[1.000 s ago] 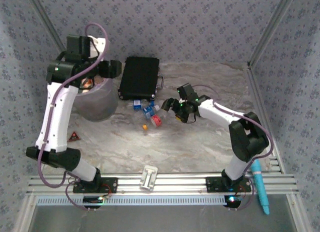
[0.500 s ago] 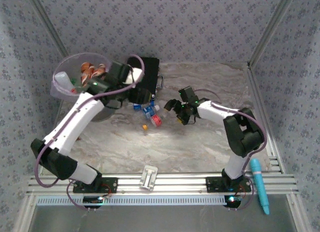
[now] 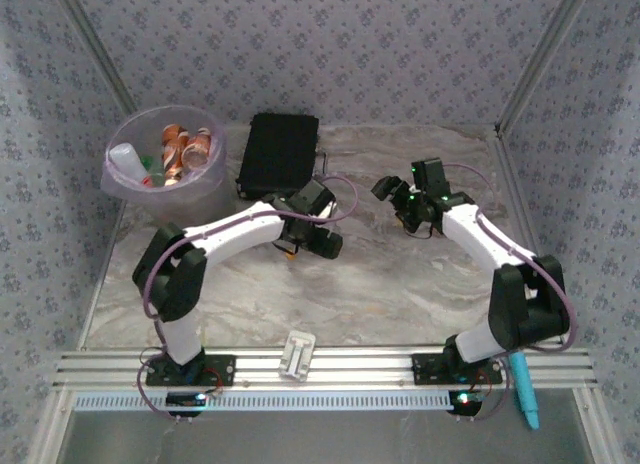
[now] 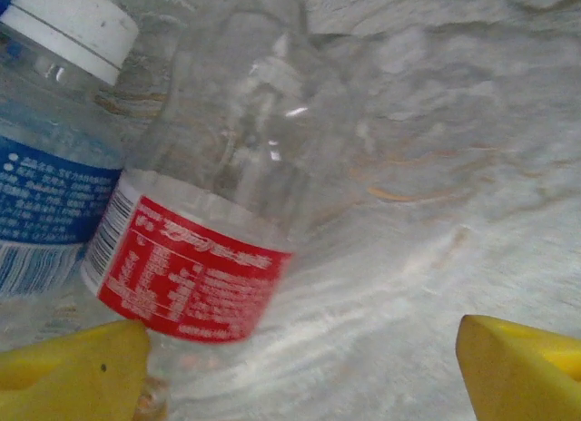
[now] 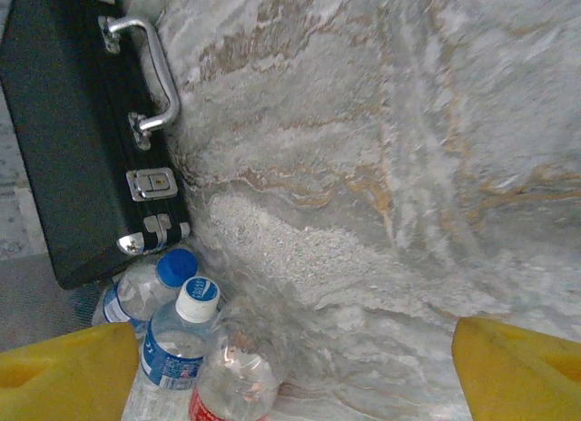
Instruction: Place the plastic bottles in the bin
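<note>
The red label of the clear bottle [image 4: 192,271] lies nearer one open fingertip than the other, so next my left gripper lowers, centres itself over it and closes.
Three plastic bottles lie beside the black case. In the left wrist view, a clear bottle with a red label [image 4: 200,276] lies close below, next to a blue-labelled bottle with a white cap [image 4: 45,185]. My left gripper [image 3: 325,244] hovers over them, open; its yellow fingertips [image 4: 73,371] stand wide apart, the red-labelled bottle near the left one. My right gripper [image 3: 395,202] is open to the right of them, nothing between its fingers [image 5: 522,367]. It sees the white-capped bottle [image 5: 182,335] and a blue-capped bottle [image 5: 177,267]. The lilac bin [image 3: 165,179] at the back left holds several bottles [image 3: 185,149].
The flat black case [image 3: 280,154] with a metal handle [image 5: 154,72] lies behind the bottles, touching them. A turquoise tool [image 3: 522,389] rests by the right base, and a white clip [image 3: 297,354] sits on the front rail. Patterned walls close the sides and back.
My left arm swung from the bin down to the bottles by the case, its jaws opening wider. My right gripper drew back to the right, away from the bottles.
</note>
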You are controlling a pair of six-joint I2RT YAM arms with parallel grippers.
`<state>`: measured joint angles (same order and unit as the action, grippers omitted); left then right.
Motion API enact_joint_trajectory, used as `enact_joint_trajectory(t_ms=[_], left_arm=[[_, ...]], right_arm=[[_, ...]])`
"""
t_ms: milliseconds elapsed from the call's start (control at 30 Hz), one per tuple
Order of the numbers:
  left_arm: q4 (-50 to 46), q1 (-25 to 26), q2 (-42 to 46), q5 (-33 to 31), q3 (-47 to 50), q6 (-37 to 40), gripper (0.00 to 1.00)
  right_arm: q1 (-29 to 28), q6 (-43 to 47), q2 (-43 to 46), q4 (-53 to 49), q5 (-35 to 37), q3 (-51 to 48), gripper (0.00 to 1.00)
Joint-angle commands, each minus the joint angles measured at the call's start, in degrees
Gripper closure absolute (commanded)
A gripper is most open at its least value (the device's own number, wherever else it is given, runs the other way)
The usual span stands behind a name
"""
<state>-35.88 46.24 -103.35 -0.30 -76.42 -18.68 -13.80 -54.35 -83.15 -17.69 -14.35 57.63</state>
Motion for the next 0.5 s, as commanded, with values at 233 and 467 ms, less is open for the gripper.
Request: enact_joint_trajectory(t_ms=[233, 467], left_arm=[[5.89, 1.75, -8.5, -8.52, -2.07, 0.88, 0.11], [8.79, 1.78, -9.81, -8.56, -2.67, 0.07, 0.18]], right_arm=[[5.38, 3.6, 5.43, -3.96, -2.41, -3.82, 0.11], [5.98, 3.71, 5.76, -3.84, -3.14, -4.19, 0.11]])
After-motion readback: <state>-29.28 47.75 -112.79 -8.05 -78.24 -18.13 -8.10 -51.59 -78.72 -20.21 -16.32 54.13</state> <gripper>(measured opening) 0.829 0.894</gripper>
